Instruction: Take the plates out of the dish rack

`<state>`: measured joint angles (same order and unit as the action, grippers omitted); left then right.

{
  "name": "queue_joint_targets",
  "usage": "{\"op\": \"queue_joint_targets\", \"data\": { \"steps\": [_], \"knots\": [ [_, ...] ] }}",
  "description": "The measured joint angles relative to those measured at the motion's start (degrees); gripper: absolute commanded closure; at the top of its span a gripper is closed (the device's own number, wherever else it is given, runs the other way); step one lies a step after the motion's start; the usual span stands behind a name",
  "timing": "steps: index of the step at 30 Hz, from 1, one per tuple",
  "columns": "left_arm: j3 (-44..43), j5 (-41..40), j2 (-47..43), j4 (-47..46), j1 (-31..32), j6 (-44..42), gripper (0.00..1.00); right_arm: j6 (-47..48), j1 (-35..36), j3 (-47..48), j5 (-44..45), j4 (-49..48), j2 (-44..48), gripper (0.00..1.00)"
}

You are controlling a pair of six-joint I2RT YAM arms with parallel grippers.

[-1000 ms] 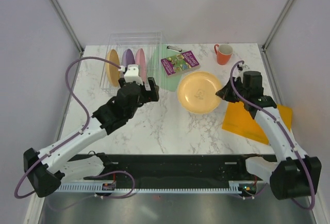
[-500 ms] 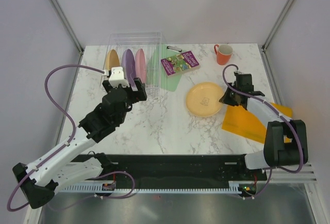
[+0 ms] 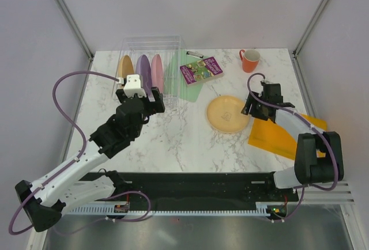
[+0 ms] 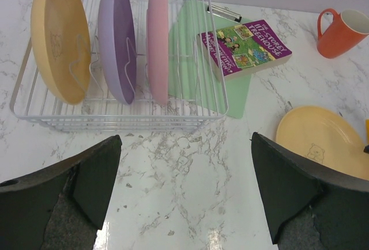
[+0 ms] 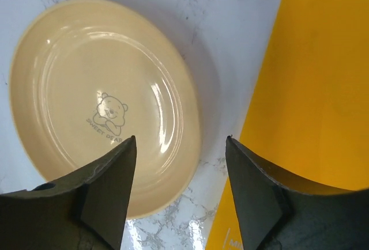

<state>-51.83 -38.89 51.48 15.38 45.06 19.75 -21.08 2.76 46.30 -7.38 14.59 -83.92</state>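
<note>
The pink plate stands upright outward of my left gripper, so next I should reach that gripper outward into the rack [image 3: 173,44] and bring its fingers around the pink plate's near rim [image 3: 157,77].
The clear dish rack [image 3: 173,44] [image 4: 115,117] stands at the back left with three plates upright in it: a yellow-orange one [image 3: 125,67] [image 4: 57,42], a lilac one [image 3: 142,68] [image 4: 115,40] and a pink one [image 3: 157,70] [image 4: 157,42]. Another yellow-orange plate [image 3: 228,113] [image 5: 98,100] lies flat on the marble at the right. My right gripper [image 3: 249,107] [image 5: 181,139] is open over that plate's right rim, gripping nothing. My left gripper [image 3: 140,94] [image 4: 185,137] hangs wide open just in front of the rack, empty.
An orange mug [image 3: 249,60] [image 4: 344,31] sits at the back right. A purple book [image 3: 200,69] [image 4: 245,47] lies partly on a pale green sheet [image 3: 187,83] [image 4: 196,60] beside the rack. An orange-yellow sheet [image 3: 285,132] [image 5: 311,77] lies right of the flat plate.
My right gripper lowered the yellow-orange plate onto the table and opened, letting it go. My left arm drew back slightly left from the rack, then stayed almost still.
</note>
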Motion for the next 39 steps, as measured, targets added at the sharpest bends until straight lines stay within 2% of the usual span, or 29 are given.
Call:
{"op": "queue_joint_targets", "data": {
  "steps": [4, 10, 14, 17, 20, 27, 31, 34, 39],
  "knots": [
    [0.0, -0.02, 0.94, -0.02, -0.11, -0.61, 0.0, 1.38, 0.0, 0.02, 3.43, 2.25, 9.55, 0.02],
    [-2.71, -0.04, 6.64, -0.09, -1.4, -3.69, 0.0, 2.95, 0.0, 0.55, 6.45, 4.76, 26.82, 0.02],
    [-5.49, 0.02, 11.76, -1.16, -3.58, -6.62, 0.0, 3.3, 0.0, 0.87, 7.65, 6.23, 33.53, 0.02],
    [-8.02, -0.17, 16.79, -2.75, -6.19, -8.83, 0.02, 3.39, 0.0, 0.87, 7.87, 7.3, 35.39, 0.02],
    [-10.95, -1.11, 23.37, -5.46, -8.83, -11.41, 0.09, 3.39, 0.0, 0.87, 7.85, 7.67, 35.19, 0.02],
    [-17.51, -2.82, 38.47, -11.23, -12.41, -17.77, 0.16, 3.39, 0.0, 0.85, 7.65, 8.83, 32.33, 0.02],
    [-22.53, -3.08, 44.7, -12.48, -13.57, -19.93, 0.29, 3.43, 0.0, 0.85, 7.63, 9.14, 31.32, 0.02],
    [-26.36, -3.91, 48.57, -13.27, -14.19, -21.42, 0.48, 3.54, 0.0, 0.85, 7.65, 9.2, 31.3, 0.02],
    [-28.3, -6.97, 51.67, -15.39, -14.23, -23.74, 0.51, 3.56, 0.0, 0.85, 7.63, 9.22, 31.3, 0.02]
  ]
}}
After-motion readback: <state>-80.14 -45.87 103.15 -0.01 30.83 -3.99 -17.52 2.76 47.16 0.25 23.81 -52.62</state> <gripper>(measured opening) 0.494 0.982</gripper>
